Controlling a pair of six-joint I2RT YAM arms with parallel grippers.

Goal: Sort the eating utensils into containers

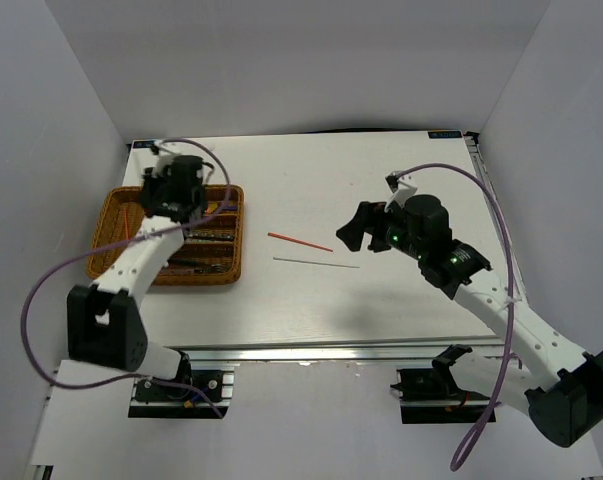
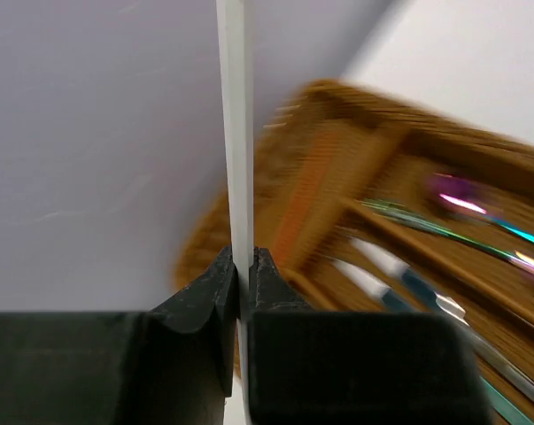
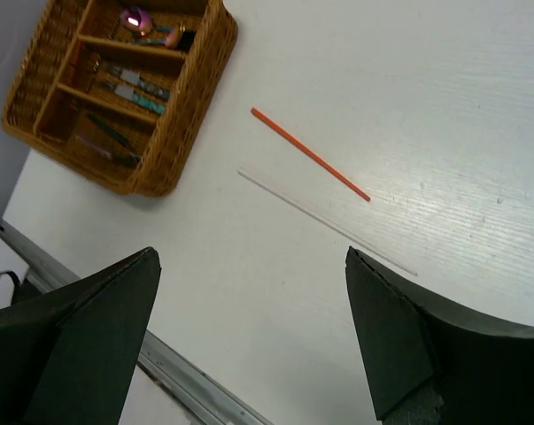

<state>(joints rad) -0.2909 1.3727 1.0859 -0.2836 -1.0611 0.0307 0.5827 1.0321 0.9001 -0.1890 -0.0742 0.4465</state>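
I will first move my left gripper toward the tray's side, so it can get down beside the red chopstick in the tray's section by the tray's side (image 1: pixel 124 224) (image 2: pixel 310 195).
The brown wicker tray (image 1: pixel 108 262) sits at the table's left and holds several utensils (image 1: pixel 203 238), among them a red chopstick (image 1: pixel 128 226). My left gripper (image 1: pixel 177 200) hovers over the tray. In the left wrist view it (image 2: pixel 243 261) is shut on a white chopstick (image 2: pixel 235 133) that stands up out of the jaws, with the blurred tray (image 2: pixel 355 168) behind. A red chopstick (image 1: pixel 299 241) and a silver chopstick (image 1: pixel 316 262) lie on the table mid-way. My right gripper (image 1: pixel 356 230) is open and empty above them; the right wrist view (image 3: pixel 251 257) shows both chopsticks (image 3: pixel 309 153) (image 3: pixel 328 223).
The tray also shows in the right wrist view (image 3: pixel 182 115) at upper left. White walls close in the table at the left, back and right. The table's metal front rail (image 1: pixel 321 352) runs along the near edge.
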